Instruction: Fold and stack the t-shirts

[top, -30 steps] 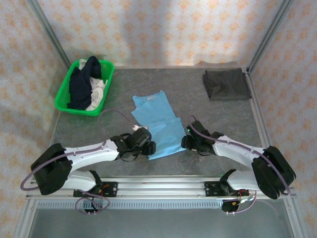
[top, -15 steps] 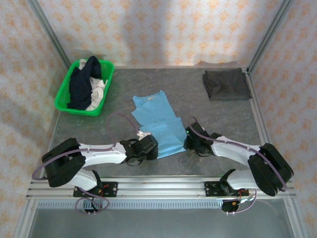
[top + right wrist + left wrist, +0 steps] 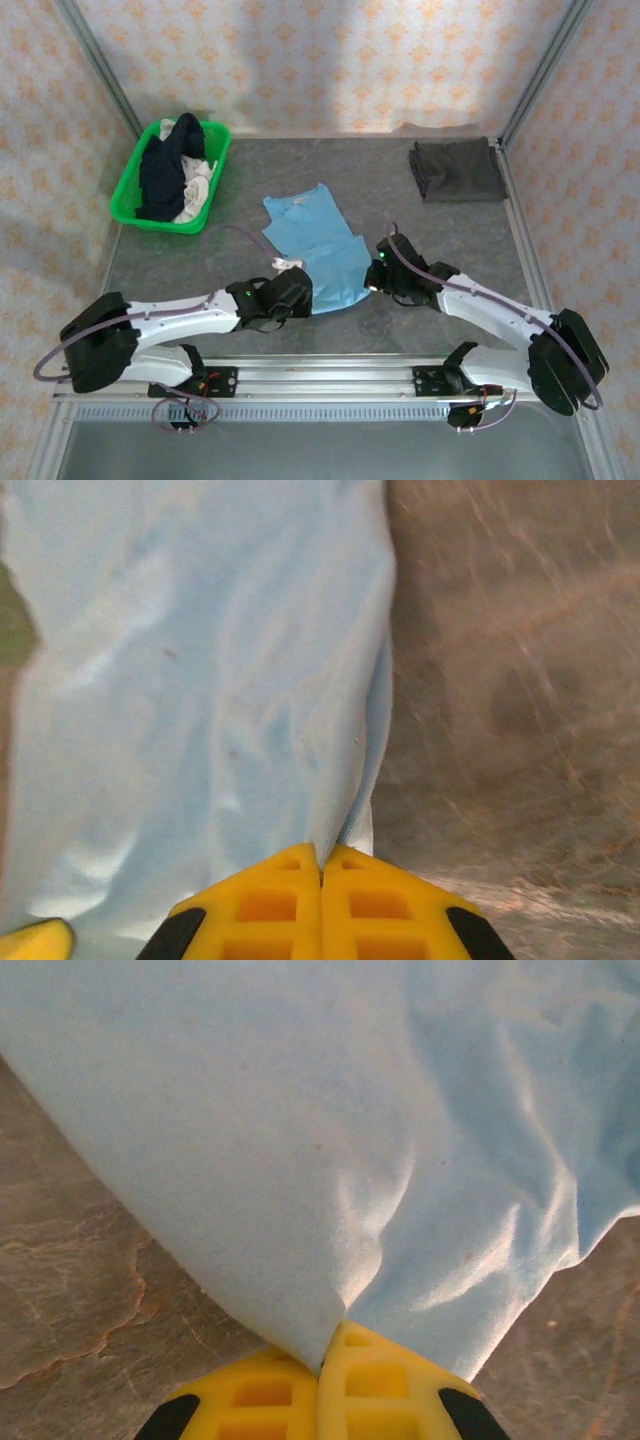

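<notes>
My right gripper will next carry the pinched edge up and outward onto the shirt's far collar end [image 3: 314,196] and release, halving the long cloth.
A light blue t-shirt [image 3: 315,245] lies partly folded in the middle of the table. My left gripper [image 3: 297,291] is shut on its near left corner; the yellow fingers [image 3: 262,1392] pinch the cloth [image 3: 300,1150] to a point. My right gripper [image 3: 374,278] is shut on the shirt's near right edge, where the blue fabric [image 3: 190,700] runs down between the yellow fingers [image 3: 380,905]. A folded dark grey t-shirt [image 3: 457,170] lies at the back right. More t-shirts, a navy one [image 3: 170,165] and a white one [image 3: 198,190], are heaped in the basket.
A green plastic basket [image 3: 131,183] stands at the back left. Metal frame posts and patterned walls close in the table [image 3: 440,235] on three sides. The rail [image 3: 320,380] with both arm bases runs along the near edge.
Both grippers have closed on the near corners of the light blue shirt. The shirt's near edge has bunched and shifted slightly away from the rail.
</notes>
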### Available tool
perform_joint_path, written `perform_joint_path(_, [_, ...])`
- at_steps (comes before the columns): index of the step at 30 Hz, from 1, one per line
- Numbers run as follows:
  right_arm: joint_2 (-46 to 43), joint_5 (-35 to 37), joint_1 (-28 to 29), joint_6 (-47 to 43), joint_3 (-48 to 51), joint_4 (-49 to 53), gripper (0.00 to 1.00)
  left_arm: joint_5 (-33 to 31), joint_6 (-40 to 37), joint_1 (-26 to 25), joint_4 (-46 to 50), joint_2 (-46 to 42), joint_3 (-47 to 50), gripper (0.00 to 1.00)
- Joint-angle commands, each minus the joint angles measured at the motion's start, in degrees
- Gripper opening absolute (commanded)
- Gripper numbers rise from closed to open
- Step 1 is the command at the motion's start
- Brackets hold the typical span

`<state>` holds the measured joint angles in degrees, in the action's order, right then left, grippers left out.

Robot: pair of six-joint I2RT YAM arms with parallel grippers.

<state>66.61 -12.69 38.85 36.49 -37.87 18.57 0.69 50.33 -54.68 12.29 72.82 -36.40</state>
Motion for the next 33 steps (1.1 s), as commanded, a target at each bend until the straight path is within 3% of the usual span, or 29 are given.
perform_joint_path(1, [-0.47,3.95,0.26,-1.85,-6.83,5.11,0.00,-2.60,-2.68,3.42,5.38,-3.05,-2.67,0.00])
perform_joint_path(5, [4.52,6.12,-0.41,-3.85,-15.72,7.53,0.00,-0.66,-5.71,8.91,8.01,-2.71,-6.09,0.00])
perform_joint_path(11, [17.37,3.79,-4.51,-5.41,-29.90,8.88,0.00,4.90,-9.54,19.69,8.81,0.52,-12.56,0.00])
perform_joint_path(17, [31.14,0.54,-8.61,-5.80,-44.26,11.03,0.00,14.81,-12.71,30.28,7.60,10.43,-19.58,0.00])
perform_joint_path(24, [48.94,-3.83,-11.67,-6.51,-60.50,12.89,0.00,19.05,-15.32,39.46,8.43,22.85,-28.89,0.00])
perform_joint_path(28, [57.39,-4.85,-12.48,-7.49,-71.19,16.45,0.03,22.03,-17.44,42.62,12.16,32.65,-39.36,0.00])
perform_joint_path(29, [58.71,-4.48,-12.49,-7.62,-73.28,16.84,0.08,23.30,-17.44,43.29,12.81,34.72,-41.37,0.03])
perform_joint_path(31, [62.31,-4.30,-13.13,-8.04,-79.09,19.06,0.11,23.52,-17.60,44.22,13.41,38.97,-45.63,0.27])
perform_joint_path(33, [66.18,-3.93,-13.96,-8.05,-84.92,21.37,0.15,22.75,-17.45,45.28,14.95,42.38,-50.42,0.35])
